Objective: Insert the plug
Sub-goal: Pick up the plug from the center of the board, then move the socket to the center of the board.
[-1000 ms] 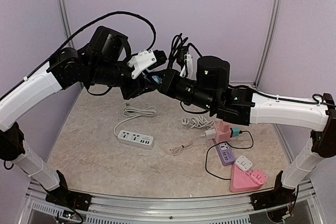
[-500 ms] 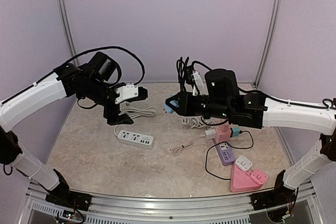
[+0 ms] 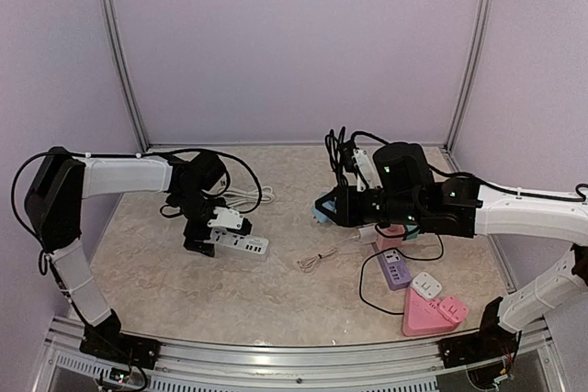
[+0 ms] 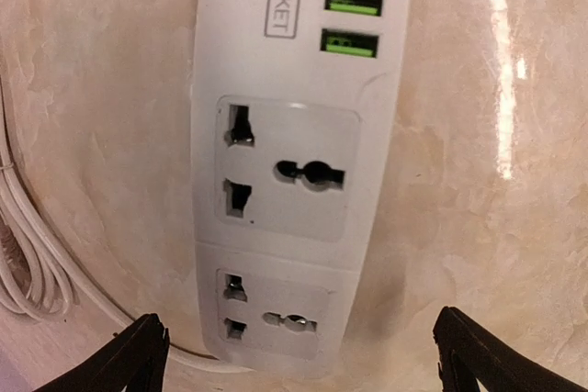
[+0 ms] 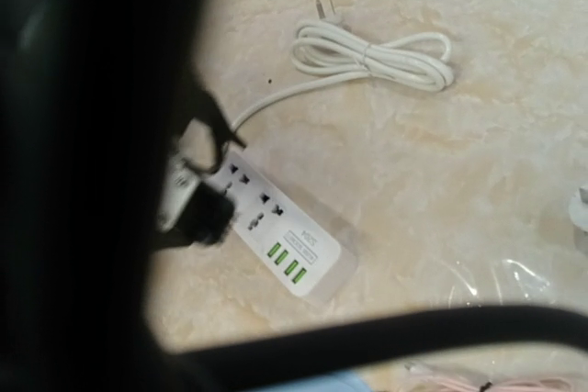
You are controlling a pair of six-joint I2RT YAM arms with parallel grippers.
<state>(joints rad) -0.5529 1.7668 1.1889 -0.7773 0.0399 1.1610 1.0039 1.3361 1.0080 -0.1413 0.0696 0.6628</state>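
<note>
I will move my right gripper to the left in the top view next and down onto the socket beside the USB ports. I will let go of the plug there, because that socket is empty.
A white power strip (image 3: 241,244) with two universal sockets and green USB ports lies left of centre; it also shows in the left wrist view (image 4: 285,181) and the right wrist view (image 5: 280,231). My left gripper (image 3: 211,234) hangs low over the strip's socket end, open, with one black fingertip (image 4: 138,355) on each side and nothing between them. To the right, above the table, my right gripper (image 3: 323,212) is shut on a light-blue plug (image 3: 319,210) with a black cable. In the right wrist view dark blurred shapes hide that gripper's fingers.
The strip's coiled white cord (image 3: 244,195) lies behind it. A small cord bundle (image 3: 316,261) sits mid-table. At the right stand a pink socket block (image 3: 390,227), a purple power strip (image 3: 395,269), a white adapter (image 3: 425,284) and a pink triangular socket (image 3: 434,313).
The two grippers were together high above the table. My left gripper opened, drew away and dropped onto the white strip. My right arm pulled back right and lower, keeping the blue plug.
</note>
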